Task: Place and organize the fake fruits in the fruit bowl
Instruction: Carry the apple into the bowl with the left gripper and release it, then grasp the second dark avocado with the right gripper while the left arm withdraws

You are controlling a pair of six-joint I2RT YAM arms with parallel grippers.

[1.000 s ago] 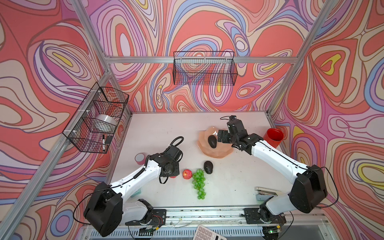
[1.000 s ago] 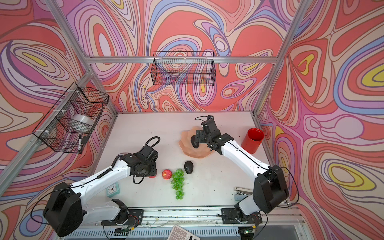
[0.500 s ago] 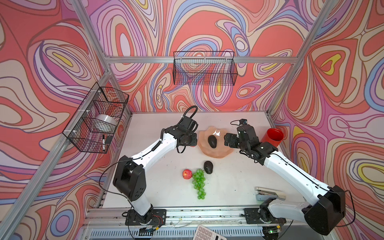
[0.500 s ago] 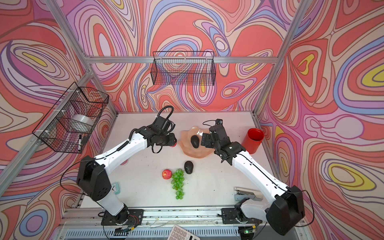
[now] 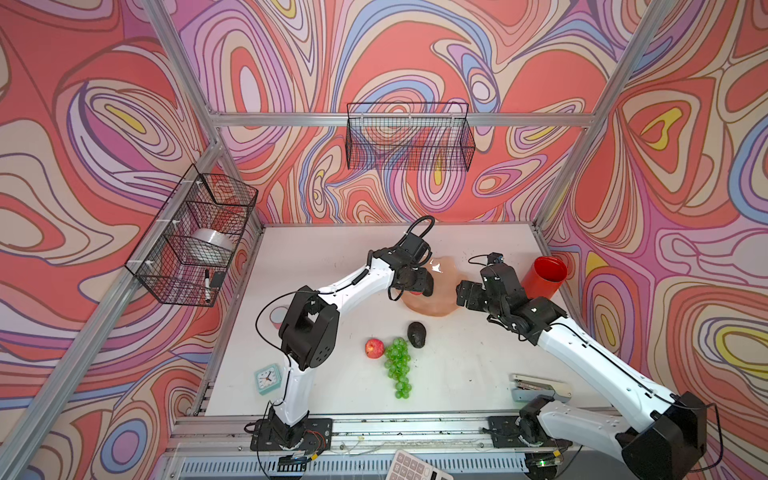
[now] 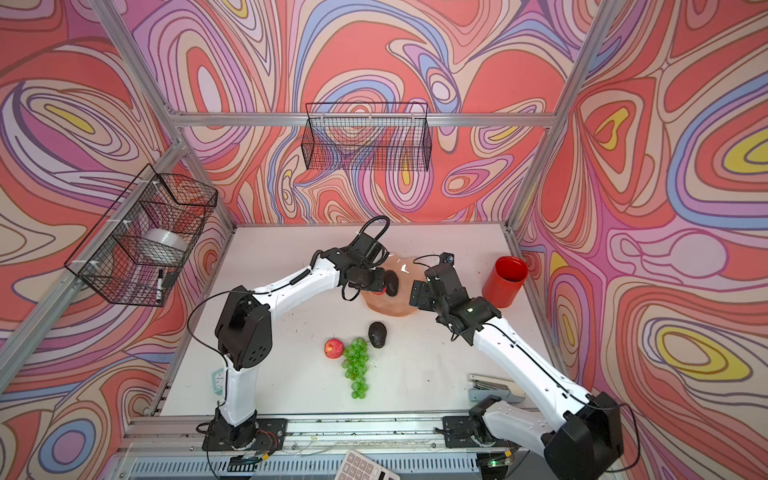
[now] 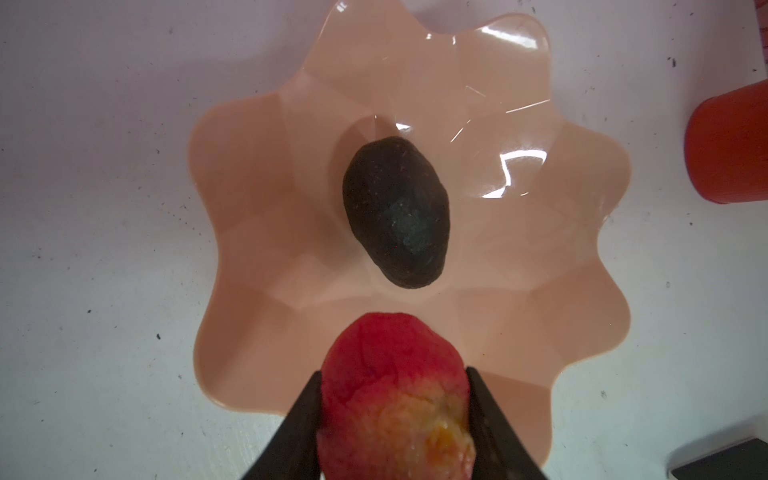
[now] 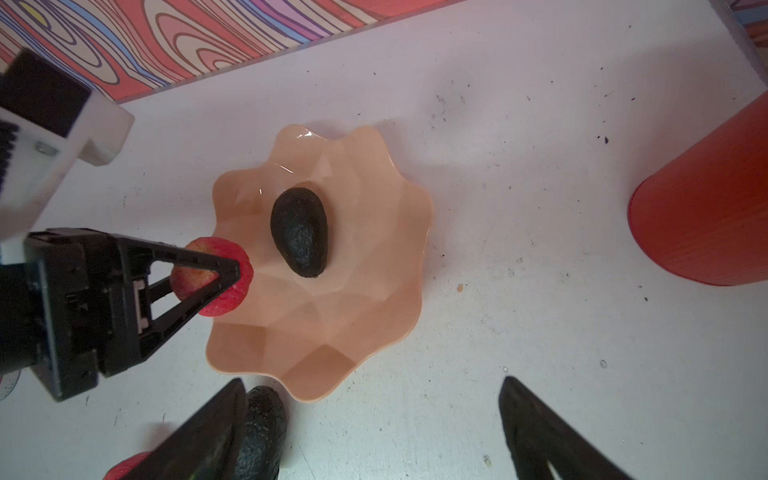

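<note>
The bowl's near side is empty just short of the avocado, so my left gripper will lower onto that part next and release the red apple (image 7: 390,374) there.
The peach-pink fruit bowl (image 5: 441,301) (image 7: 540,249) stands mid-table with one dark avocado (image 7: 397,212) (image 8: 300,230) lying in its middle. My left gripper (image 7: 395,382) (image 5: 419,287) is shut on a red apple (image 7: 390,374) (image 8: 232,291) and holds it above the bowl's near-left rim. A second apple (image 5: 374,348), the green grapes (image 5: 398,368) and another avocado (image 5: 417,334) lie on the table in front of the bowl. My right gripper (image 8: 372,382) (image 5: 464,296) hangs open and empty just right of the bowl.
A tall red cup (image 5: 544,276) stands right of the bowl, close to my right arm. A stapler (image 5: 540,386) lies front right, a teal clock (image 5: 268,378) front left, a tape roll (image 5: 277,316) behind my left arm. Wire baskets (image 5: 409,137) hang on the walls.
My left arm swung from the table's front left up to the bowl, carrying the apple. My right gripper drew back from over the bowl to its right side, staying open.
</note>
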